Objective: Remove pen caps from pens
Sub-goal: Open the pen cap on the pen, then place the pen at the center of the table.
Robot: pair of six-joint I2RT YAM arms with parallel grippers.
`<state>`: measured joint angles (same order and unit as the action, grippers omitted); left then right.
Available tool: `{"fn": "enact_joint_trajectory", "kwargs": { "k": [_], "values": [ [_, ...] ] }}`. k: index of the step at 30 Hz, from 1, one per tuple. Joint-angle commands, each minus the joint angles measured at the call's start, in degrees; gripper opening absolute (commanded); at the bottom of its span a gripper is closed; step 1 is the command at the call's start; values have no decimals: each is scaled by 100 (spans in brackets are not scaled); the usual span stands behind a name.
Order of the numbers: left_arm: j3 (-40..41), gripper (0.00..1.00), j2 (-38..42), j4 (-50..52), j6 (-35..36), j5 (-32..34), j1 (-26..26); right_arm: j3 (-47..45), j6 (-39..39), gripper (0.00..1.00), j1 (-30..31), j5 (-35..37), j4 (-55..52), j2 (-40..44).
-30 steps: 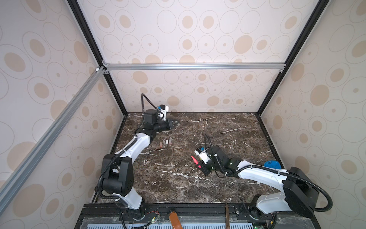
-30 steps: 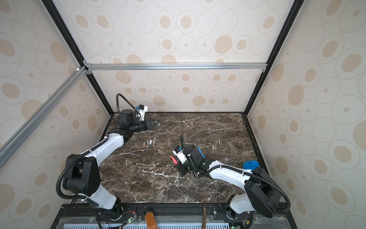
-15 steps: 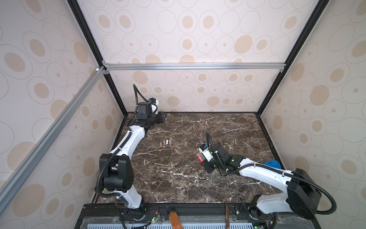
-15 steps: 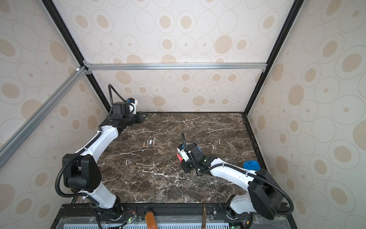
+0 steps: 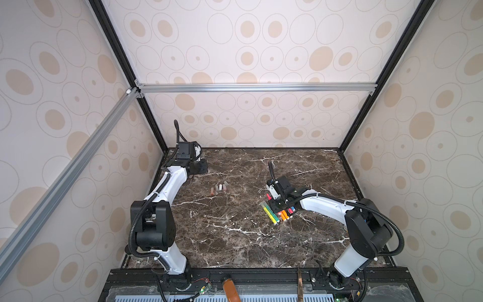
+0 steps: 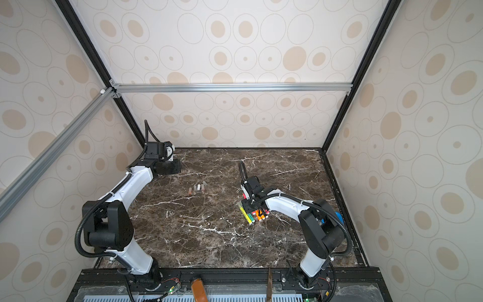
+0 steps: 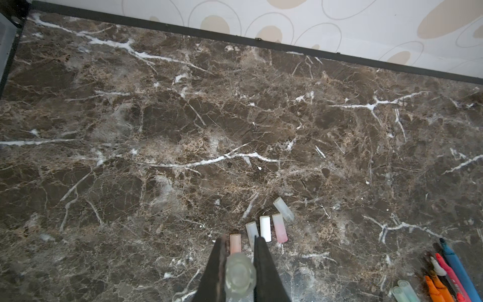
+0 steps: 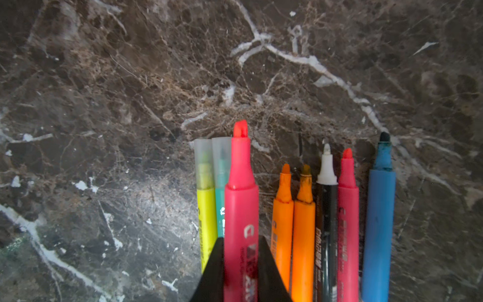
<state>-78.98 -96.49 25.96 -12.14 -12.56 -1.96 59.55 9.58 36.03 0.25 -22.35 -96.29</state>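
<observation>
The right gripper moves down next and releases the uncapped red pen on the bare part of the marble between the green (image 8: 220, 183) and orange pens. That part lies below it.
My left gripper (image 7: 239, 239) is shut on a clear pen cap (image 7: 240, 272), held above the marble near the back left corner (image 5: 200, 168). Several loose pen caps (image 7: 265, 227) lie in a row just ahead of it, one pink-tinted; both top views show them (image 5: 219, 188) (image 6: 198, 187). My right gripper (image 8: 241, 238) is shut on an uncapped red pen (image 8: 240, 198). Under it lies a row of pens (image 5: 283, 215): yellow (image 8: 206, 209) and green (image 8: 220, 183) with caps on, two orange, a black, a red and a blue (image 8: 379, 209) with bare tips.
The dark marble table (image 5: 235, 235) is walled in on three sides by patterned panels. A blue object (image 6: 338, 217) sits behind the right arm near the right edge. An orange handle (image 5: 230, 287) pokes up at the front rail.
My left gripper has drawn back toward the back left corner with the cap in it. My right gripper has moved back and down with the red pen, uncovering the row of pens.
</observation>
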Motion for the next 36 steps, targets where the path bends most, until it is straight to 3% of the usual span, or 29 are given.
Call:
{"fn": "enact_joint_trajectory", "kwargs": {
  "k": [1, 24, 36],
  "values": [
    [49, 0, -23, 78, 197, -46, 37, 169, 46, 0, 0, 170, -350, -157],
    [111, 0, 5, -29, 204, -221, 35, 275, 158, 0, -25, 204, -539, -746],
    [115, 0, -19, -47, 204, -241, 30, 235, 203, 18, -24, 330, -641, -493]
  ]
}}
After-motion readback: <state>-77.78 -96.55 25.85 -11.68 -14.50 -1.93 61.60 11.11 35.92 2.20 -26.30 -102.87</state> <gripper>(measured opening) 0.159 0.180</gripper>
